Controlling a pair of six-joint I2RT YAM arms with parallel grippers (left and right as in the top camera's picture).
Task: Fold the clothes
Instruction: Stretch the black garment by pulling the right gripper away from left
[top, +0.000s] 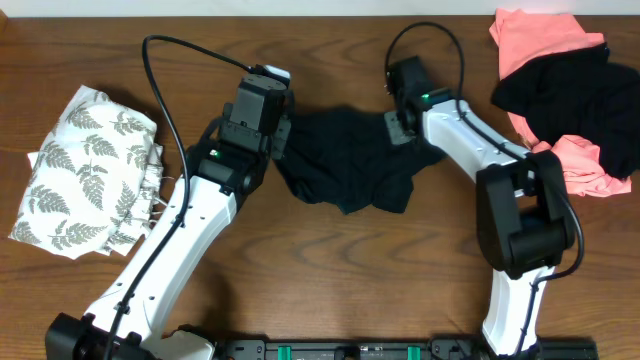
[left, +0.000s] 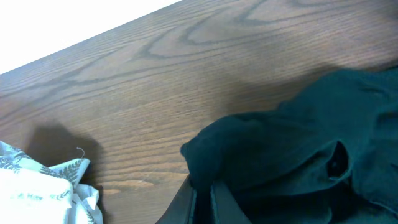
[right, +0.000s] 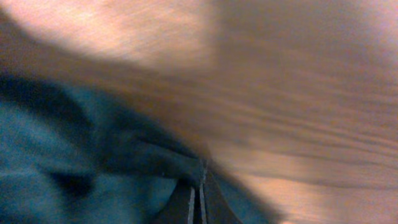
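Observation:
Next, the right gripper rises, draws the crumpled garment toward the salmon-pink pile, then releases it while still high above the table, letting it drop to the bare tabletop (top: 475, 82) short of the pile.
A dark black-green garment (top: 350, 160) lies crumpled in the middle of the table. My left gripper (top: 281, 143) is at its left edge, shut on a fold of the cloth; the left wrist view shows the fingers (left: 204, 198) pinching the garment (left: 292, 149). My right gripper (top: 400, 122) is at the garment's upper right edge, shut on the cloth; the right wrist view shows the closed fingers (right: 200, 194) with the dark fabric (right: 81, 168) bunched at them.
A white cloth with grey leaf print (top: 90, 170) lies at the left, and its corner shows in the left wrist view (left: 43, 186). A pile of salmon-pink (top: 535, 40) and black (top: 580, 95) clothes sits at the far right.

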